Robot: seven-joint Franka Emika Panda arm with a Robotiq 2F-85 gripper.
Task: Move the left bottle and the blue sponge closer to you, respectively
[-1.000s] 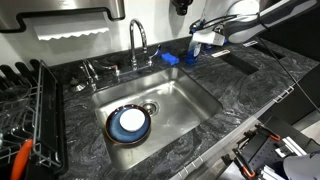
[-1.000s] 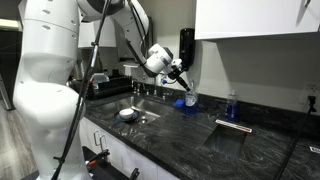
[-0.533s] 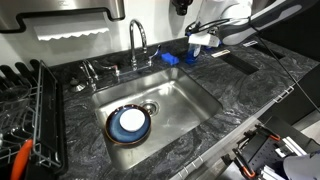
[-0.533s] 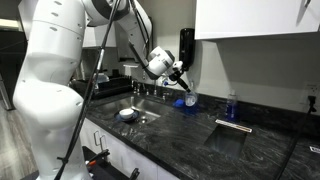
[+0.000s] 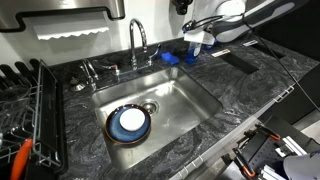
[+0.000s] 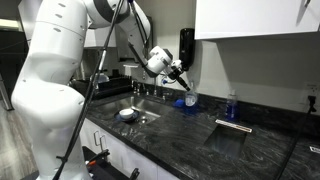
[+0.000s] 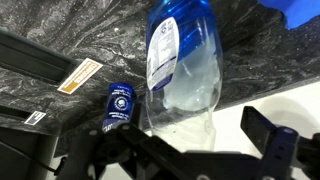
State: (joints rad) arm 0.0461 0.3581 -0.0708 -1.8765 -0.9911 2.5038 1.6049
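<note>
My gripper shifts slightly to the left in the wrist view next and closes around the bottle's clear upper part, since that already stands between its open fingers.
The left bottle, clear near its neck and blue further down, fills the wrist view with its neck toward the camera. It stands on the dark counter behind the sink in both exterior views. My gripper is open and sits over the bottle's top, with one finger on each side. The right finger is clearly apart from it. The gripper also shows in both exterior views. The blue sponge lies just beside the bottle, and shows at a corner of the wrist view.
Another small bottle, blue nearly all over, stands further along the counter. A steel sink holds a blue-and-white plate. The faucet is near the sponge. A dish rack is at the far side, and a dark recessed slot is near the arm.
My gripper has moved a little toward the bottle and now sits over its top. The bottle and the sponge have not moved.
</note>
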